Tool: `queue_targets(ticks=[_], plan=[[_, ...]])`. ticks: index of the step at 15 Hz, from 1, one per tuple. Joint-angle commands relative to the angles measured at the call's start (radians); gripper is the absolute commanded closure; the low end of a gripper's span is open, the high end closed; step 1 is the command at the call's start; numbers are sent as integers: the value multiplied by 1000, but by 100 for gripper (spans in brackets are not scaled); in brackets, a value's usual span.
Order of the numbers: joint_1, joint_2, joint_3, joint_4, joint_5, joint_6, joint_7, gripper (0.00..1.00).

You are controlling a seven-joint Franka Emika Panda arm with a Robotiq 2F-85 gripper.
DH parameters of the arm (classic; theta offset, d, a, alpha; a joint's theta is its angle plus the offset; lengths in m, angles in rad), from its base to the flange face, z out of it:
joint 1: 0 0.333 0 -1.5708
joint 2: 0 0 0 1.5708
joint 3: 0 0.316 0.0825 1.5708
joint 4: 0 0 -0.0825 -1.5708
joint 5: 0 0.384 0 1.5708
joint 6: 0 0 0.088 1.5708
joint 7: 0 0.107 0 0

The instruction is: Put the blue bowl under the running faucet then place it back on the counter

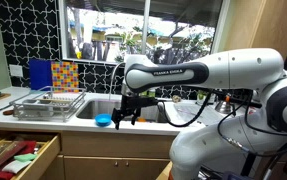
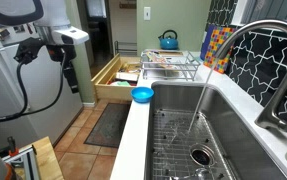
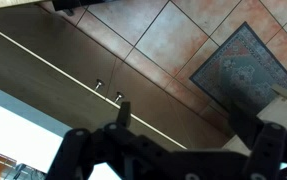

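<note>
The blue bowl stands outward and below, so my gripper next reaches outward over the counter and lowers the spread fingers astride its upright rim.
The blue bowl sits upright on the front edge of the pale counter, in front of the sink's left end; it also shows in an exterior view on the counter strip. The metal gooseneck faucet arches over the steel sink, and a thin stream of water falls from it. My gripper hangs just right of the bowl and apart from it, out in front of the counter over the floor. In the wrist view its fingers are spread wide and empty; the bowl is out of that view.
A wire dish rack stands on the counter left of the bowl, with a colourful board behind it. A teal kettle stands beyond the rack. A drawer is pulled open below. A rug lies on the tiled floor.
</note>
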Motion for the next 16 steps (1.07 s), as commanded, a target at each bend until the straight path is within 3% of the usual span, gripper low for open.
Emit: queue_targets(ticks=[1,5,6,11,16], plan=[[-6,1,4,-2,3,-3,-4,0],[-18,28,-4,17,-2,-29,1,0],[-78,58,6,31,-36,37,44,0],[-238,244,-6,131,-183,276,85,0],[-300,494,-11,247,-217,391,160,0]])
